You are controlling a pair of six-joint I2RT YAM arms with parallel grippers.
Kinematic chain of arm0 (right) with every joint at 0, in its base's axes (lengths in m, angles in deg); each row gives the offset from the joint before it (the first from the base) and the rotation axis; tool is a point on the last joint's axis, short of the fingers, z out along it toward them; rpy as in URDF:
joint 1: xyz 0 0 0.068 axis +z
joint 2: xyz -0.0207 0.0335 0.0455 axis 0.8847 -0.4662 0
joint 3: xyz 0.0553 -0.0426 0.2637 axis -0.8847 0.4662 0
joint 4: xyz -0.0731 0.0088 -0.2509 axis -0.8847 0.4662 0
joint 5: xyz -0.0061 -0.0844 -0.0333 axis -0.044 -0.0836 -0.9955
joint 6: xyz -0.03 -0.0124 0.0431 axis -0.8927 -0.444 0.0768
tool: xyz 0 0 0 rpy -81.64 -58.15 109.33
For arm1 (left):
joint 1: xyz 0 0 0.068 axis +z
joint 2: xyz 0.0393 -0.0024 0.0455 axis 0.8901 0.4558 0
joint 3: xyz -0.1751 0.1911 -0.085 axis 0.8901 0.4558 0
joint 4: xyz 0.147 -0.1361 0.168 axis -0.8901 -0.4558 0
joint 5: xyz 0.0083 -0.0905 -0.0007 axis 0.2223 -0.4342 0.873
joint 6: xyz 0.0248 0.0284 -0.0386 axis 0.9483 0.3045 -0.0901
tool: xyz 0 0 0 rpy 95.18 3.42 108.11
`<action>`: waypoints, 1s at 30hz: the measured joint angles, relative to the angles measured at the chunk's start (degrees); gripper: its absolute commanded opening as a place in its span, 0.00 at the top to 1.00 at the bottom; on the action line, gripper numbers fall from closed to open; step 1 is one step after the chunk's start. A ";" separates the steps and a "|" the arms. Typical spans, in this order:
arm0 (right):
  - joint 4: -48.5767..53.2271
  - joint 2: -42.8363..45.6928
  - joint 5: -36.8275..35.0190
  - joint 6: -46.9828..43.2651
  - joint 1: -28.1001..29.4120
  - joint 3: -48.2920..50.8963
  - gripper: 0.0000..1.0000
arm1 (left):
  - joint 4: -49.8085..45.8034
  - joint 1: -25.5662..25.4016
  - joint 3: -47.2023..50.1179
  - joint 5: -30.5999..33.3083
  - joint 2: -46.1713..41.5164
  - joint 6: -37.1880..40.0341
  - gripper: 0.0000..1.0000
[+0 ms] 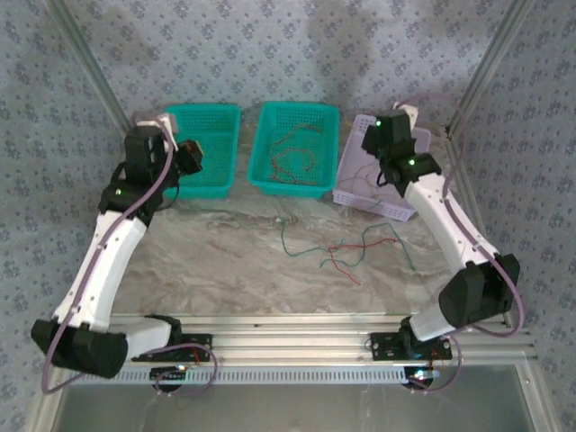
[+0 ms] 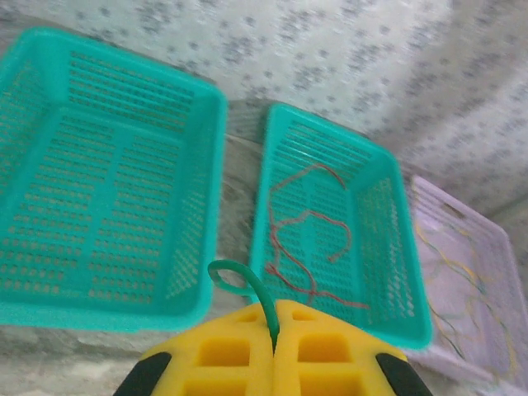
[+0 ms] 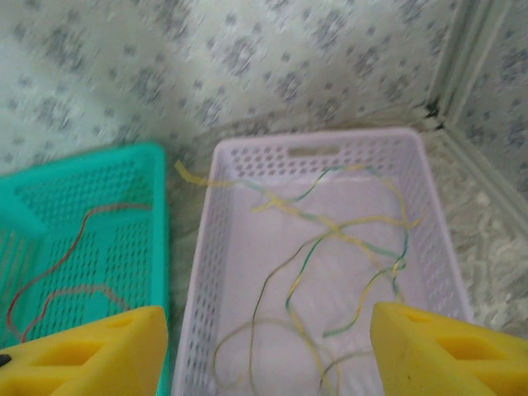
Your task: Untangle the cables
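The robot's left gripper should next reach outward and down to the bottom of the empty teal basket, to release the green cable apart from the red ones.
My left gripper is shut on a green cable, whose end curls up out of the yellow pads. It hangs by the left teal basket. Red cables lie in the middle teal basket. My right gripper is open above the lilac basket, with nothing between its fingers. Yellow and green cables lie loose in that basket. More green and red cables lie tangled on the marble table in front of the baskets.
The left teal basket holds nothing. All three baskets stand side by side at the back of the table. Patterned cloth walls and aluminium frame posts close in the back and sides.
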 measured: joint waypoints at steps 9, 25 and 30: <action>0.94 9.90 0.37 4.00 10.54 16.41 0.32 | 0.50 7.65 -8.35 0.39 22.08 -3.41 1.00; 8.17 15.93 3.96 14.21 20.44 35.93 0.37 | -5.70 8.24 -29.42 2.80 48.87 -1.33 0.76; 8.92 15.87 6.14 16.00 20.44 36.24 0.37 | -7.19 8.24 -29.77 2.71 50.95 -1.40 0.70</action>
